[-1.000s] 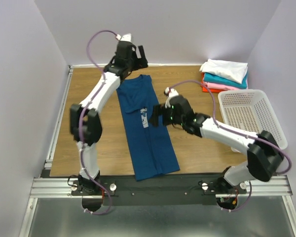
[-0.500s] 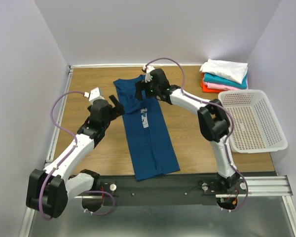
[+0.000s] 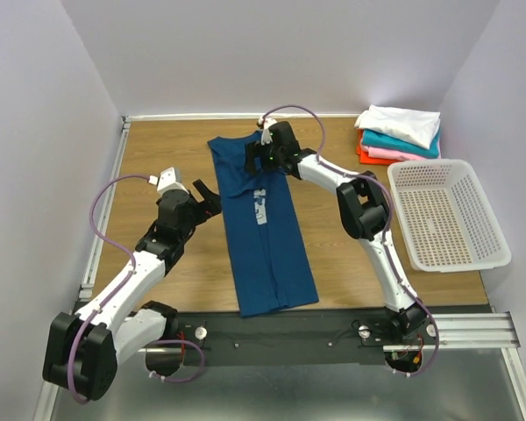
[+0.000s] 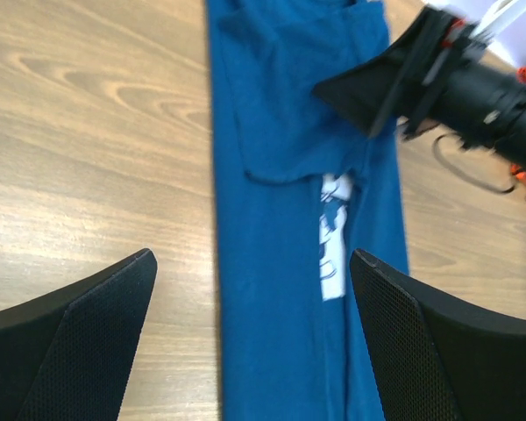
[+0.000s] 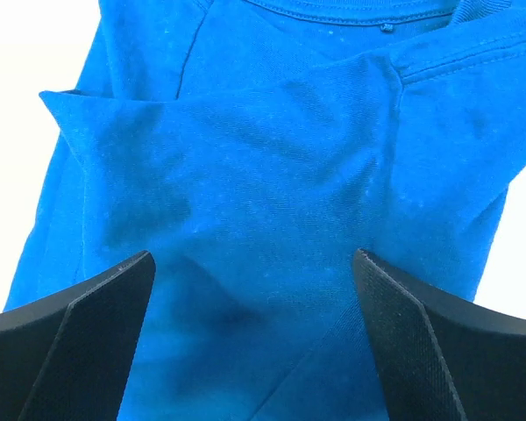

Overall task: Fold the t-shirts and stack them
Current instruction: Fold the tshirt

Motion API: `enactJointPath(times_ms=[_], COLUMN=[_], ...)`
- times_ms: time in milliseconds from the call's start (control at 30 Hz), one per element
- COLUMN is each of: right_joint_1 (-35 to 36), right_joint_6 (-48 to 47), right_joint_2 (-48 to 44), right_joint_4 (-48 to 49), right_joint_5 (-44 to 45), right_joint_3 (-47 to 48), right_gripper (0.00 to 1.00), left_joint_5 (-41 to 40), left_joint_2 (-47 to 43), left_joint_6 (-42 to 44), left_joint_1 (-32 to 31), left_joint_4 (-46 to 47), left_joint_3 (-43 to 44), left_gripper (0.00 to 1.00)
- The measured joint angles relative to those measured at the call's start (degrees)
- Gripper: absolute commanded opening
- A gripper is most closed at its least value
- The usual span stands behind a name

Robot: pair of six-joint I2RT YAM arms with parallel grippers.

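Note:
The folded t-shirt's uncovered near corner (image 3: 243, 311) on my left gripper's side is below it and toward my base, so it should move back and down onto that corner.
A navy blue t-shirt (image 3: 265, 230), folded lengthwise into a long strip with part of its white print (image 3: 259, 208) showing, lies flat on the wooden table. My left gripper (image 3: 209, 200) hovers open beside the strip's left edge, near the middle. In the left wrist view the t-shirt (image 4: 276, 263) runs between the spread fingers of my left gripper (image 4: 252, 263). My right gripper (image 3: 252, 160) is open above the collar end, and its own view shows the t-shirt (image 5: 263, 175) with folded sleeves below it. Neither gripper holds anything. Folded white, teal, pink and orange-red t-shirts (image 3: 399, 132) are stacked at the back right.
A white perforated basket (image 3: 444, 213) stands on the right side of the table, just in front of the stack. Bare wood (image 3: 158, 167) lies left of the blue strip. Walls close in the table on the left, back and right.
A second ago the left gripper was at the shirt's collar end and the right at its middle. Now the left is beside the middle and the right over the collar. The shirt has shifted slightly to the back and right.

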Motion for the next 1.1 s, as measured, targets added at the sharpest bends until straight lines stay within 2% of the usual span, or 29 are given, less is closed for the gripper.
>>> enactJointPath(times_ms=[200, 600, 900, 1033, 1100], right_joint_1=[-3.67, -8.68, -8.7, -8.7, -8.7], right_joint_6=[0.35, -0.79, -1.7, -0.31, 0.59], right_joint_2=[-0.59, -0.74, -1.11, -4.76, -9.11], right_joint_4=[0.96, 0.28, -1.4, -3.69, -4.07], right_joint_5=[3.48, 4.55, 3.17, 1.88, 0.96], right_joint_3=[-1.55, -1.29, -0.96, -2.86, -5.9], right_gripper=[1.0, 1.0, 1.0, 1.0, 1.0], left_joint_5=[3.28, 12.96, 16.92, 16.94, 16.94], left_joint_2=[3.13, 7.93, 6.16, 3.23, 0.81], left_joint_6=[0.07, -0.09, -4.79, -8.92, -11.54], left_joint_1=[-0.07, -2.03, -9.62, -13.57, -15.61], left_joint_4=[1.64, 4.22, -4.11, -8.94, -11.43], left_joint_3=[-0.52, -3.8, -8.17, -9.38, -10.21], left_gripper=[0.98, 0.98, 0.98, 0.98, 0.93])
